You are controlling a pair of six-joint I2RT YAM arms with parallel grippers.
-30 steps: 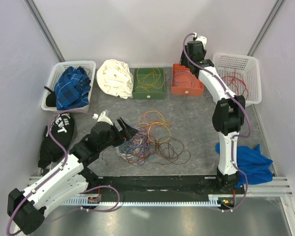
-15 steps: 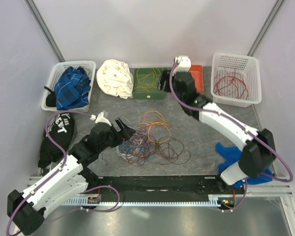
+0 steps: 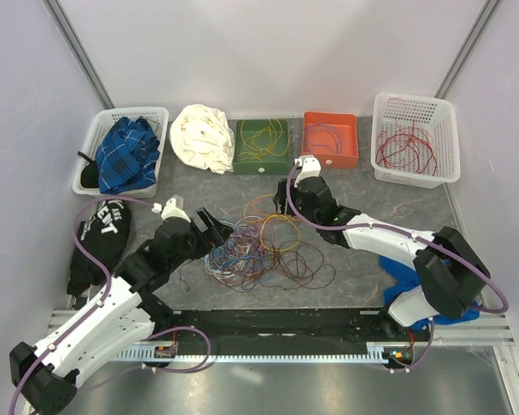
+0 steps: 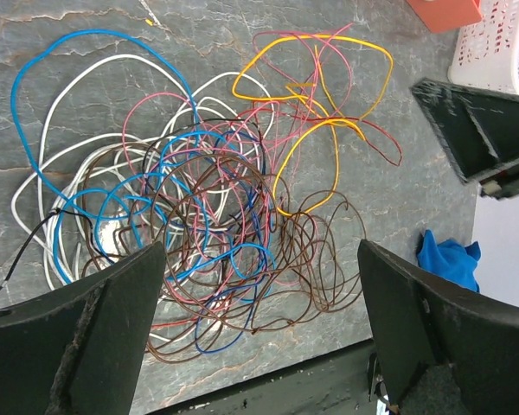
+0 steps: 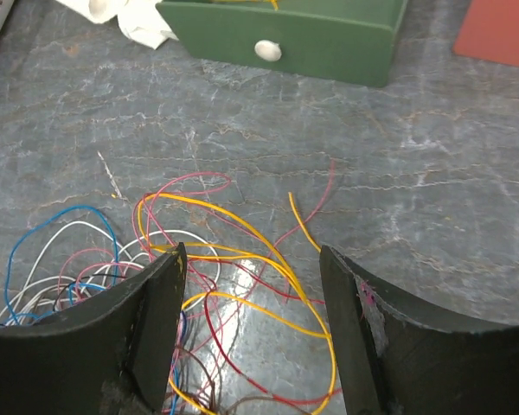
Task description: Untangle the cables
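I will next move my left gripper down and to the right in the top view, onto the brown and blue loops, because they lie below it on that side.
The cables (image 3: 264,249) lie in a knotted heap of thin blue, white, brown, pink, red and yellow loops on the grey table. My left gripper (image 3: 216,226) is open at the heap's left edge. In the left wrist view it (image 4: 259,290) hangs above the brown and blue loops (image 4: 208,225), holding nothing. My right gripper (image 3: 290,206) is open over the heap's far side. The right wrist view shows it (image 5: 253,264) straddling yellow cable loops (image 5: 268,268) from above, with nothing gripped.
At the back stand a green box (image 3: 262,149) with yellow wire, an orange box (image 3: 329,143), and a white basket (image 3: 415,138) with red wires. Back left are a basket of blue plaid cloth (image 3: 125,154) and a white cloth (image 3: 203,137). A black cloth (image 3: 99,238) lies left, a blue cloth (image 3: 415,277) right.
The right arm has swung from the orange box at the back down to the far side of the tangle. The left gripper has shifted slightly and stays open.
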